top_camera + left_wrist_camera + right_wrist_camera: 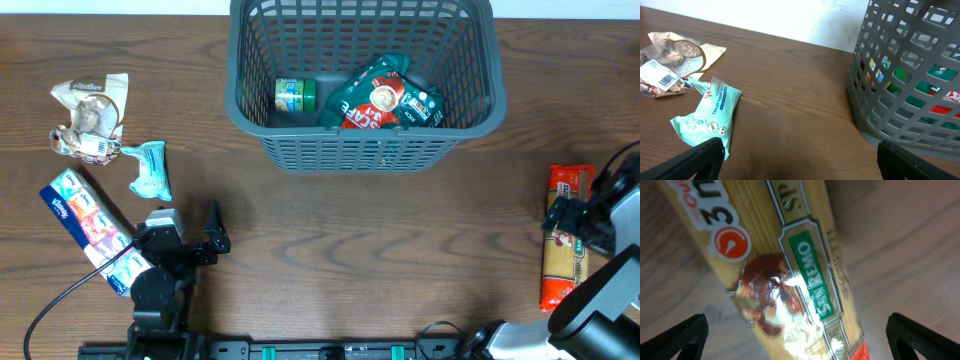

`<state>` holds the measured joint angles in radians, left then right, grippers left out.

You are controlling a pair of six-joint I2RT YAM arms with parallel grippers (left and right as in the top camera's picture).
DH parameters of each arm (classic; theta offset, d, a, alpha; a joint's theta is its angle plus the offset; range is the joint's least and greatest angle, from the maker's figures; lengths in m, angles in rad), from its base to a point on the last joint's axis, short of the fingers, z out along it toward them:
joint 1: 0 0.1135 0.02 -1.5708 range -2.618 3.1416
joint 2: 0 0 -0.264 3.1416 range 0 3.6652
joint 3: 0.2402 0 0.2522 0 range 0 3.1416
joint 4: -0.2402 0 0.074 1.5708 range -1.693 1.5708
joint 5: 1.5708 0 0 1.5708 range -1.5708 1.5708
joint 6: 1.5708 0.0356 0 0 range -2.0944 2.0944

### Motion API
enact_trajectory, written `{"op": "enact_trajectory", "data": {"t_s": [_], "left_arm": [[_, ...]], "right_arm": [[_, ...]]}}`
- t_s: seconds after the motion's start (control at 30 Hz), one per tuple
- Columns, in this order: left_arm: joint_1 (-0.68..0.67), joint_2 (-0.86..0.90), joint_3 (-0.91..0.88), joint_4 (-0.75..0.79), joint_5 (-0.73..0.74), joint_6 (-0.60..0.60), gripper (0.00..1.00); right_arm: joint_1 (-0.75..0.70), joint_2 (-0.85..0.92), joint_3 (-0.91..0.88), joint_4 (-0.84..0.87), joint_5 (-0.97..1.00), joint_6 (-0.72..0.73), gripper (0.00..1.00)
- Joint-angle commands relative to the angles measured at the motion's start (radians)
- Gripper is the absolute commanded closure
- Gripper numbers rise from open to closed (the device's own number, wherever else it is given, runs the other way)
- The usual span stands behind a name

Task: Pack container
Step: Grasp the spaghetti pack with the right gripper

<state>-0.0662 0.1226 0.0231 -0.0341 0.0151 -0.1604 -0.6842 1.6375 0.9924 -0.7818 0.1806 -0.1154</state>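
My right gripper moves down onto the middle of the spaghetti packet [566, 235] [797, 311] directly below it next. Its open fingers already are on either side of the packet's long sides.
The dark grey slotted container [262, 125] stands at the back middle; it also shows in the left wrist view [875, 130]. Inside lie a green-lidded jar [294, 95] and red-and-green packets [385, 98]. My left gripper [188, 236] is open and empty over bare table at the front left; its fingers flank bare wood [800, 160]. A mint wipes packet [150, 170] lies just beyond it, also seen by the left wrist [710, 112]. My right gripper [580, 222] is open right above a spaghetti packet [566, 235], its fingers either side of it [800, 337].
A crumpled clear snack bag [90, 118] lies at the far left, also in the left wrist view [670, 65]. A blue tissue pack [88, 226] lies beside the left arm. The table's right edge is close to the spaghetti.
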Motion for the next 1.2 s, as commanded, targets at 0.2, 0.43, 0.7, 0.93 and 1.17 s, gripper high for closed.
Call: {"op": "enact_trajectory", "data": {"t_s": [0.2,0.43,0.7,0.93,1.17], "left_arm": [[0.004,0.002,-0.019,-0.038,-0.023,-0.002,0.01],[0.004,0.002,-0.019,-0.038,-0.023,-0.002,0.01],[0.004,0.002,-0.019,-0.038,-0.023,-0.002,0.02],[0.004,0.002,-0.019,-0.038,-0.023,-0.002,0.01],[0.004,0.002,-0.019,-0.038,-0.023,-0.002,0.01]], "right_arm": [[-0.011,0.008,-0.145,0.219,-0.073,-0.084,0.01],[-0.011,0.015,-0.188,0.341,-0.185,-0.224,0.01],[-0.062,0.048,-0.188,0.375,-0.185,-0.230,0.01],[-0.140,0.050,-0.188,0.386,-0.189,-0.199,0.03],[-0.202,0.050,-0.188,0.397,-0.256,-0.198,0.18]]}}
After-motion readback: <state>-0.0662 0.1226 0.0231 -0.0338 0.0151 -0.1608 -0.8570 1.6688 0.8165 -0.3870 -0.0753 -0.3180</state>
